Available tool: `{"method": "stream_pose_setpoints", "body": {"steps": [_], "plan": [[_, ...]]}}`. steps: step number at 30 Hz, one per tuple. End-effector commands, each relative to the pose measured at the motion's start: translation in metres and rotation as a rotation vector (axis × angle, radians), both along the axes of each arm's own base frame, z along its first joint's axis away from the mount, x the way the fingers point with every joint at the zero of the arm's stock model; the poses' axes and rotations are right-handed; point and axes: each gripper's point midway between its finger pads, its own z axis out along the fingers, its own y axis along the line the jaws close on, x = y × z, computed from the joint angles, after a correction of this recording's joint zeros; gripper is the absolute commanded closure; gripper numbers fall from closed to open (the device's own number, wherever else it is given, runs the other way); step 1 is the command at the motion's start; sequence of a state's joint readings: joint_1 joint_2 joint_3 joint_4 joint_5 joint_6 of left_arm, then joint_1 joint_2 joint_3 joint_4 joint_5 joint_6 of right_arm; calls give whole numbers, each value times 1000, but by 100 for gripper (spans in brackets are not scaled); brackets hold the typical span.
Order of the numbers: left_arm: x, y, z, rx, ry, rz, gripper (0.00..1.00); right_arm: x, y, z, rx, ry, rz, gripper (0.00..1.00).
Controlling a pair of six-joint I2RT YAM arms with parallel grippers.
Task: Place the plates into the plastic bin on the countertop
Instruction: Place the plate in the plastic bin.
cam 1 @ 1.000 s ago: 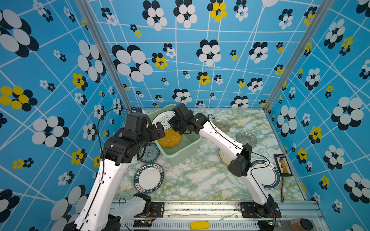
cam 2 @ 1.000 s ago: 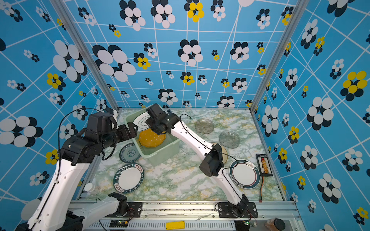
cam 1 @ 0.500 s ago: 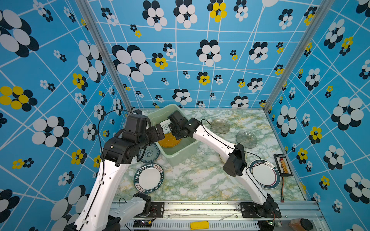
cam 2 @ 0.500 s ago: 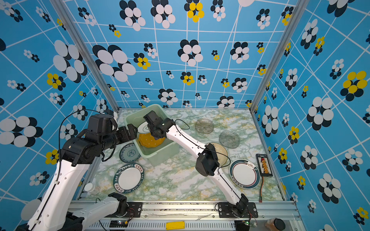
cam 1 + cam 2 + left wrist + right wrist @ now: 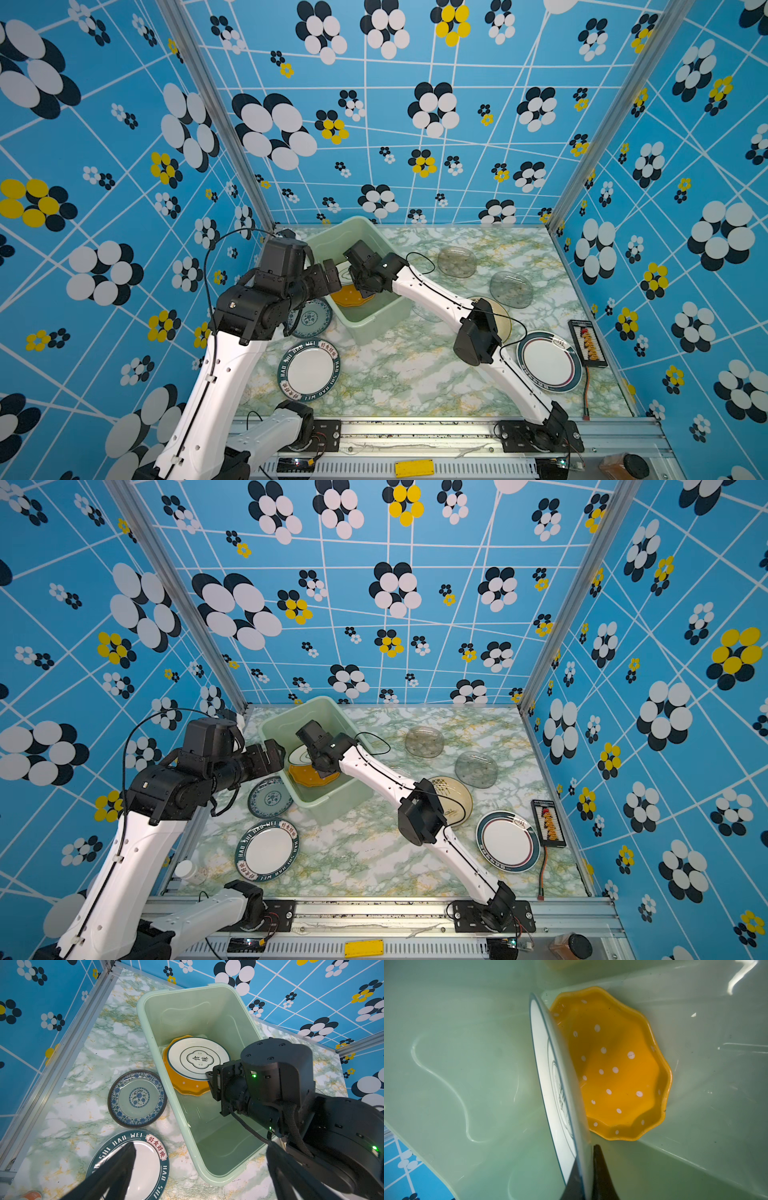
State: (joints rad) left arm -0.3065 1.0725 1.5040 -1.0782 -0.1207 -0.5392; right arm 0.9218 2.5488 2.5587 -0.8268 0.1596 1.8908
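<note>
Next I will lower my right gripper deeper into the bin toward the yellow dotted plate (image 5: pixel 350 296) (image 5: pixel 623 1074) and release the white plate's rim, since it still hangs tilted above.
The mint-green plastic bin (image 5: pixel 374 328) (image 5: pixel 145 1028) stands at the back left of the countertop (image 5: pixel 395 374). A yellow dotted plate (image 5: pixel 623 1074) (image 5: pixel 187 1086) lies inside it. My right gripper (image 5: pixel 586 1155) (image 5: pixel 209 1076) is down in the bin, shut on the rim of a white dark-rimmed plate (image 5: pixel 197 1057) (image 5: pixel 550 1076) that is tilted over the yellow one. My left gripper (image 5: pixel 199 1147) hangs open above the bin's near left side, holding nothing. On the countertop lie a blue-green patterned plate (image 5: pixel 311 318), two white plates (image 5: pixel 308 370) (image 5: pixel 548 361), a cream plate (image 5: pixel 455 800) and three clear glass plates (image 5: pixel 457 262) (image 5: pixel 511 289).
Blue flowered walls close in the left, back and right. A black board with orange connectors (image 5: pixel 588 345) and its red cable lie along the right wall. A small white bottle (image 5: pixel 189 870) sits at the front left, and a brown jar (image 5: pixel 623 465) on the front rail.
My right gripper has moved left and down into the bin with the white plate, bringing it over the yellow plate. The left arm has barely moved.
</note>
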Motion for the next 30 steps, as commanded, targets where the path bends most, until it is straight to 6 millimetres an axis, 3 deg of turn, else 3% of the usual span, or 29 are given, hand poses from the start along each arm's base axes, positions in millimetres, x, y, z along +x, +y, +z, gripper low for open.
{"method": "stream_pose_setpoints", "body": {"steps": [1,13,21,30], "plan": [[-1,5,-12,28,42,10,1,7,3,-1,11,-19,-30,100],[-2,6,-17,42,60,1,1,6,6,-27,-6,9,-34,97],[-2,5,-22,41,73,0,1,4,14,-39,-2,14,-16,85],[-5,9,-24,51,78,13,1,6,25,-47,12,-5,6,77]]}}
